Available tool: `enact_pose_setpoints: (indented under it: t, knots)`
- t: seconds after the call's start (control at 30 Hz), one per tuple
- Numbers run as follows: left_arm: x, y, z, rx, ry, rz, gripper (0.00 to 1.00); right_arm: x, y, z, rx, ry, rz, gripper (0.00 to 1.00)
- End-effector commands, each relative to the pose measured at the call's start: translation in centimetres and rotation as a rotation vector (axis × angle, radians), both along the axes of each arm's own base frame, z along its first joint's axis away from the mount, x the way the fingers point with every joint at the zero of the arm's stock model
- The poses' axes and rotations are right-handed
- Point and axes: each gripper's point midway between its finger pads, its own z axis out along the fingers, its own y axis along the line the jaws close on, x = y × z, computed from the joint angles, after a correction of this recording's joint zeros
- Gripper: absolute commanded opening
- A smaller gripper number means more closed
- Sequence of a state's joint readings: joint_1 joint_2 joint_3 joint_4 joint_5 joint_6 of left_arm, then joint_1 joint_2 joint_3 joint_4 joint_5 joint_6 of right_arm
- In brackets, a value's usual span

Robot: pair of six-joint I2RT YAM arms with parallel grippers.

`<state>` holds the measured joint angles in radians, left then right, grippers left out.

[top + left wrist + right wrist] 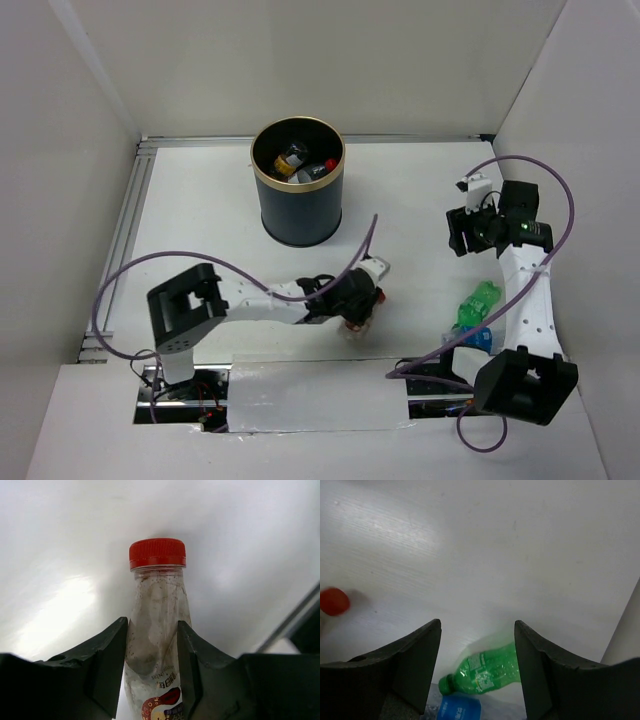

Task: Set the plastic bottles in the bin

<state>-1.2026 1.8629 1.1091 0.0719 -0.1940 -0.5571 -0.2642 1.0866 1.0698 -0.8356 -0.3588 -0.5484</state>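
Next, my left gripper raises the clear plastic bottle up and outward over the bin's opening (293, 158) to release it, as the bin's gold rim stands well above the tabletop.
My left gripper (360, 306) is shut on a clear plastic bottle with a red cap (157, 553). Its fingers (107, 655) press the bottle's neck just above the red label, low over the table's front middle. The dark bin (297, 212) with a gold rim stands at the back centre and holds several bottles (298, 160). My right gripper (460, 232) is open and empty, raised at the right. In the right wrist view, a green bottle (492, 671) lies below its gap (477, 627), and a blue-labelled bottle (455, 709) lies beside it. Both lie by the right arm (478, 305).
White walls close in the table on the left, back and right. An aluminium rail (125, 225) runs along the left edge. A purple cable (345, 262) loops over the left arm. A red cap (333, 601) shows at the left of the right wrist view.
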Motion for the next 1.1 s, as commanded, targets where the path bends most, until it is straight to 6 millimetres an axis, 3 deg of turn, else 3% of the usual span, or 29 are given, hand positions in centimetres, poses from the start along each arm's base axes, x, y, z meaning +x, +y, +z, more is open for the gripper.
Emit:
enact_pose_setpoints:
  t: [0.0,0.17,0.23,0.3,0.37,0.53,0.57,0.7,0.97,1.07]
  knots:
    - [3.7,3.3,7.2,-0.006,-0.164,0.043,0.0,-1.3,-2.1,-0.2,-0.073,0.09,-0.095,0.67]
    - [6.4,4.8,22.5,-0.207,-0.416,0.048,0.0,-3.1,-3.4,-1.0,-0.101,0.173,-0.209,0.77]
    - [8.6,5.9,27.5,-0.279,-0.5,0.104,0.0,-4.1,-3.8,-2.2,-0.103,0.222,-0.248,0.79]
    - [10.4,7.5,30.9,-0.312,-0.58,0.152,0.0,-4.8,-3.6,-3.1,-0.079,0.259,-0.285,0.81]
    - [13.6,9.8,34.1,-0.345,-0.668,0.265,0.0,-4.8,-3.1,-3.7,-0.045,0.276,-0.293,0.81]
    - [21.5,17.0,35.3,-0.32,-0.75,0.616,0.0,-5.2,-2.9,-4.3,-0.03,0.298,-0.31,0.81]
    - [22.9,18.4,34.8,-0.301,-0.752,0.7,0.0,-5.0,-3.0,-4.2,-0.031,0.289,-0.311,0.81]
    - [26.9,22.0,34.6,-0.321,-0.747,0.865,0.0,-5.5,-3.0,-4.6,-0.017,0.308,-0.334,0.82]
    - [30.5,25.7,34.4,-0.35,-0.722,0.99,0.02,-7.4,-4.7,-6.6,-0.083,0.46,-0.43,0.82]
    - [31.5,26.6,33.2,-0.345,-0.697,1.017,0.02,-7.7,-5.3,-6.9,-0.094,0.521,-0.448,0.82]
